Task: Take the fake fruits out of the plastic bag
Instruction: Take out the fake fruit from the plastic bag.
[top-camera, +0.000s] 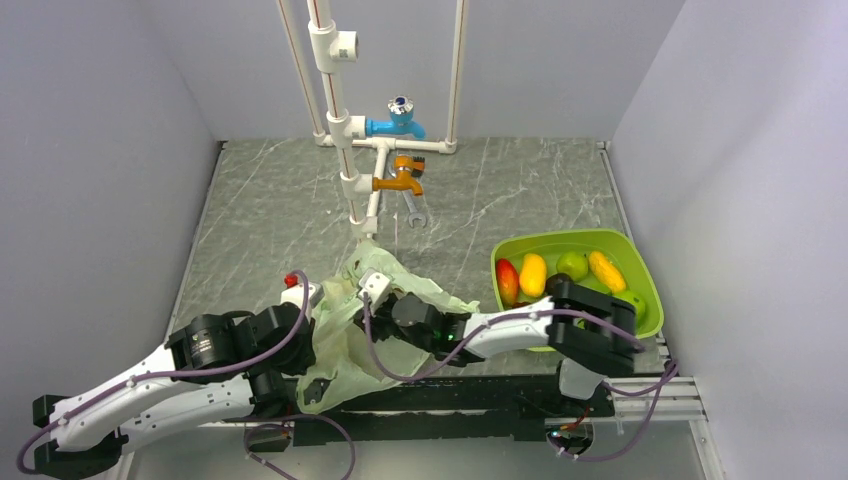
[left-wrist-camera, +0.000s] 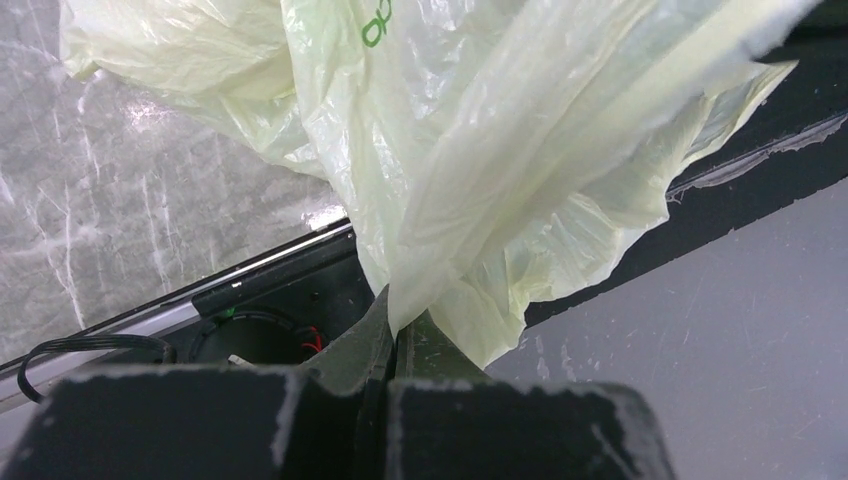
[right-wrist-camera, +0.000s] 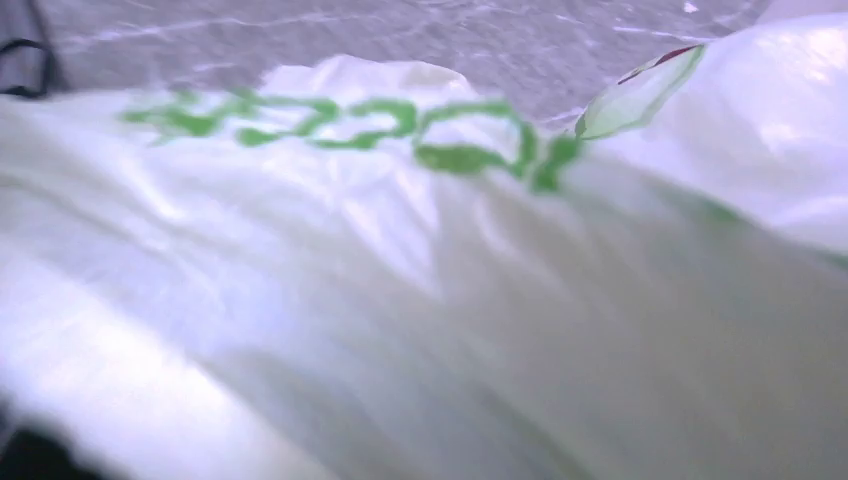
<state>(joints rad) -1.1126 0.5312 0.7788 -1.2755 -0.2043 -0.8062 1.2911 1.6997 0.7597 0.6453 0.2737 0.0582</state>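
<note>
My right gripper is about to move up out of the bag, then across to the lime-green tray's end by the bag to release, since fruits already lie there.
The plastic bag lies crumpled at the table's near edge between my two arms, with green print on it. My left gripper is shut on a fold of the bag's lower end, over the front rail; in the top view it sits at the bag's near left. My right gripper reaches into the bag's top from the right. Its wrist view shows mostly bag film, with the fingers hidden. Several fake fruits, among them a red one, a yellow one and a green one, lie in the lime-green tray.
A white pipe frame with a blue tap and an orange tap stands at the back, with a wrench beside it. A small red thing sits at the bag's left edge. The black front rail runs under the bag.
</note>
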